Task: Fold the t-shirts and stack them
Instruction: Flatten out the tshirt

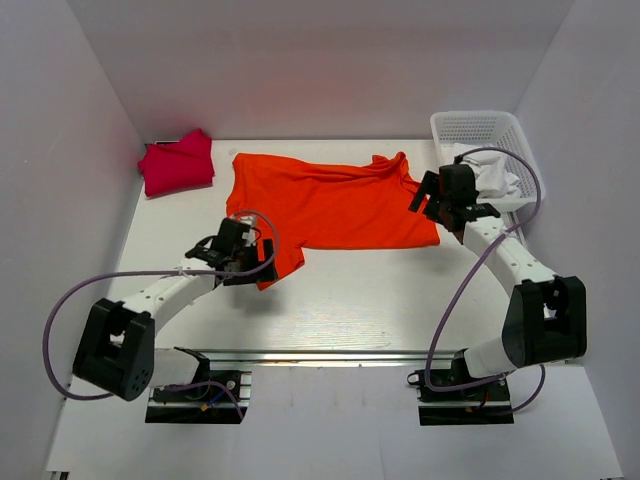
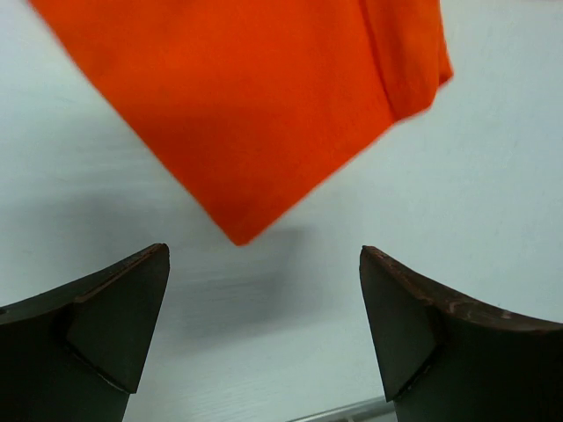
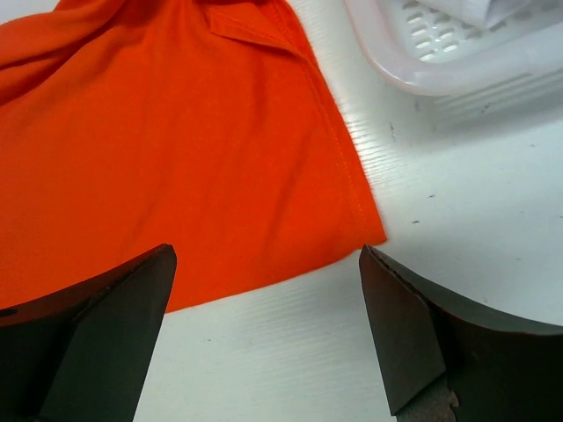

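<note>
My left gripper is above the orange t-shirt's pointed sleeve corner. It needs to move down next, then close on that corner.
The orange t-shirt (image 1: 330,205) lies spread flat across the middle of the table. The crimson-pink t-shirt (image 1: 177,162) lies folded at the far left corner. My left gripper (image 1: 243,262) is open and empty, hovering by the orange shirt's near-left sleeve corner (image 2: 242,233), which points between its fingers (image 2: 123,308). My right gripper (image 1: 440,208) is open and empty above the orange shirt's near-right corner (image 3: 369,230); in its wrist view the hem edge runs just ahead of the fingers (image 3: 396,325).
A white plastic basket (image 1: 500,135) holding white cloth stands at the far right, right behind my right gripper; its rim also shows in the right wrist view (image 3: 440,75). White walls enclose the table on three sides.
</note>
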Robot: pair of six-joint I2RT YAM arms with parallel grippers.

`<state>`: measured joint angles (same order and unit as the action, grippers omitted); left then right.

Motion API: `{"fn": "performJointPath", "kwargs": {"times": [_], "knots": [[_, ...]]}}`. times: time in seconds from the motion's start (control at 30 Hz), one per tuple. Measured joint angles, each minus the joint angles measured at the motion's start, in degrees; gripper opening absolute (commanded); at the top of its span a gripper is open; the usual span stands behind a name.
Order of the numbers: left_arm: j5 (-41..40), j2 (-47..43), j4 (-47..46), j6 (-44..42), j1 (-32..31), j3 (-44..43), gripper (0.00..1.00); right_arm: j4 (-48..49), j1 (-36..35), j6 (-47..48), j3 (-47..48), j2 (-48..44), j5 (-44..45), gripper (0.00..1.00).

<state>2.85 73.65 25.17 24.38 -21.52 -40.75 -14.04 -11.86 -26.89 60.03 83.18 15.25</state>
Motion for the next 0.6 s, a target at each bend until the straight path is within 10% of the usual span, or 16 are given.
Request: {"fn": "performJointPath", "kwargs": {"times": [0.43, 0.57, 0.6], "knots": [[-6.7, 11.0, 0.0, 0.6, -5.9, -2.3, 0.61, -2.6, 2.8, -1.8, -1.9, -1.2, 3.1, 0.90], [-8.8, 12.9, -0.3, 0.5, -5.9, -3.6, 0.32, -2.6, 3.4, -2.1, -2.6, -1.2, 3.0, 0.90], [-9.3, 13.4, -0.3, 0.5, -5.9, -4.1, 0.04, -2.6, 3.4, -2.1, -3.0, -1.2, 3.0, 0.90]]}}
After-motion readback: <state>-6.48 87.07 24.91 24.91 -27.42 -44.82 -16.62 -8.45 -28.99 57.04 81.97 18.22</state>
